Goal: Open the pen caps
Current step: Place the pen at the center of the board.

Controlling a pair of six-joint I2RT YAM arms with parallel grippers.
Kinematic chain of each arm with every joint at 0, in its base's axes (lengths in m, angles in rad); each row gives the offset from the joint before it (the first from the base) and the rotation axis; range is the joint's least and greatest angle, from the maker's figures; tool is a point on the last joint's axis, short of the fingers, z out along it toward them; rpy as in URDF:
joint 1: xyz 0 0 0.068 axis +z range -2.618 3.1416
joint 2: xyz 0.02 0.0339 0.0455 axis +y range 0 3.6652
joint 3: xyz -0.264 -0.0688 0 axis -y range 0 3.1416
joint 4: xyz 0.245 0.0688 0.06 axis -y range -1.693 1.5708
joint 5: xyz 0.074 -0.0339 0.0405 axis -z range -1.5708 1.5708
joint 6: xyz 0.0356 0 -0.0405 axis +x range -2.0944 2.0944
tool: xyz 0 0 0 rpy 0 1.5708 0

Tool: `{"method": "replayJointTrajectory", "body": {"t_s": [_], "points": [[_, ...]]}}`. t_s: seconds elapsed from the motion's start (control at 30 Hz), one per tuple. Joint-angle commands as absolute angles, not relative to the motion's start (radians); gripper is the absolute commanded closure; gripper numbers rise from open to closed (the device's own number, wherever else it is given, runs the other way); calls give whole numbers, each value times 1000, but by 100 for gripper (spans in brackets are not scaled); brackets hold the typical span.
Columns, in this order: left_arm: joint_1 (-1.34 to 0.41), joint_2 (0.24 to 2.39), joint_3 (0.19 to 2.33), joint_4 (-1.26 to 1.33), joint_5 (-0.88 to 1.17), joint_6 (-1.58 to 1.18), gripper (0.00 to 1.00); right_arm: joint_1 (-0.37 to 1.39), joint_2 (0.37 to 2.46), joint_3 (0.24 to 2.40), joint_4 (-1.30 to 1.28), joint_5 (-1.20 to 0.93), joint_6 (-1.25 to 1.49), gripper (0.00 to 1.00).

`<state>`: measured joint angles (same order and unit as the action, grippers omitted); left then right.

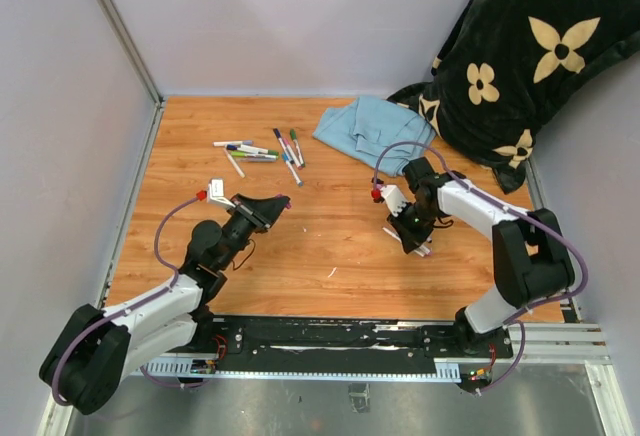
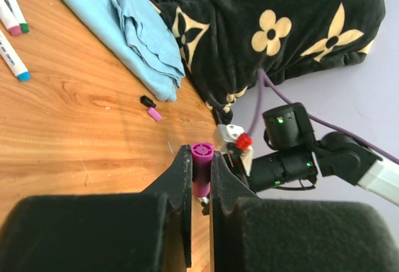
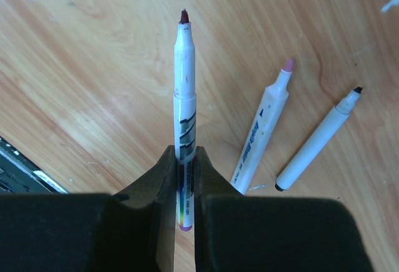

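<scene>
My right gripper moves down to the bare wood beside the pink-tipped marker next and opens to release the white marker, since its purple cap is already off.
My left gripper is shut on a purple pen cap, held off the table; in the top view it sits left of centre. My right gripper is shut on an uncapped white marker with a dark purple tip, just above the wood; in the top view it is right of centre. Two uncapped markers lie beside it, one pink-tipped and one black-tipped. A loose black cap and a loose pink cap lie near the cloth. Several capped markers lie at the back left.
A folded light blue cloth lies at the back centre. A black flowered blanket fills the back right corner. Grey walls enclose the wooden table on three sides. A black rail runs along the near edge.
</scene>
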<state>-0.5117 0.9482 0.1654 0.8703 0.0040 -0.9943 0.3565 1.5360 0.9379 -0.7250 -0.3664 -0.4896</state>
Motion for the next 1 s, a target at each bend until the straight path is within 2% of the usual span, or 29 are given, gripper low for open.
{"method": "replayJointTrajectory", "body": {"t_s": [0.0, 0.23, 0.5, 0.97], "points": [[-506, 891, 124, 864, 7, -1040, 100, 347, 1622, 985, -798, -243, -427, 96], [-506, 853, 81, 864, 20, -1062, 100, 348, 1678, 1000, -816, -227, -403, 93], [-506, 840, 76, 864, 42, -1076, 100, 348, 1690, 1002, -818, -227, -407, 79], [-510, 848, 62, 862, 88, -1098, 100, 348, 1670, 1016, -833, -248, -417, 74]]}}
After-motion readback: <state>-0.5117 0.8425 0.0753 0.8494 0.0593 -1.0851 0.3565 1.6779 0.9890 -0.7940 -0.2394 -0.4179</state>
